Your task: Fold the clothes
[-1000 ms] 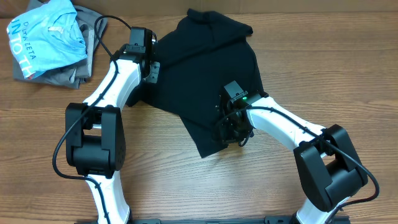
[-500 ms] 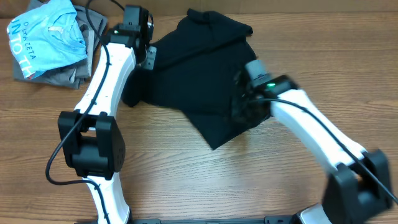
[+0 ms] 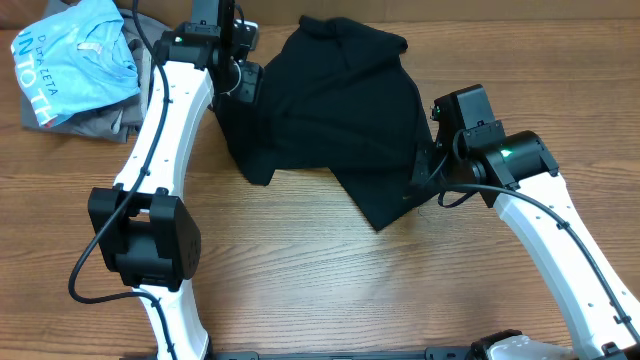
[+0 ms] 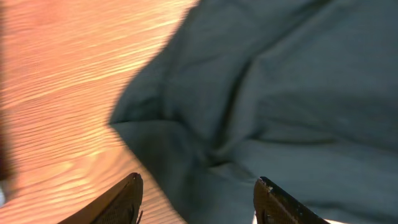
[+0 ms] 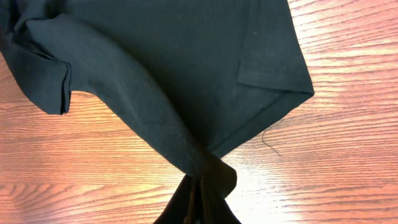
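My left gripper goes down open onto the raised crease near the shirt's corner (image 3: 267,114) (image 4: 216,158) below it next, because the crease there offers cloth to pinch.
A black shirt (image 3: 330,110) lies crumpled on the wooden table (image 3: 300,290), at the back middle. My right gripper (image 3: 425,172) is at the shirt's right edge. In the right wrist view it (image 5: 200,186) is shut on a pinched fold of the black shirt (image 5: 186,62), which stretches away from it with a hem corner to the right. My left gripper (image 3: 243,82) is over the shirt's upper left edge. In the left wrist view it (image 4: 199,190) is open, its fingers wide apart above the shirt (image 4: 280,93), holding nothing.
A light blue printed shirt (image 3: 75,55) lies on a grey garment (image 3: 125,118) at the back left corner. A black cable (image 3: 165,60) runs along the left arm near that pile.
My right gripper has moved right and back with the shirt's edge in it, dragging the lower part of the shirt rightward. My left gripper has moved toward the far edge.
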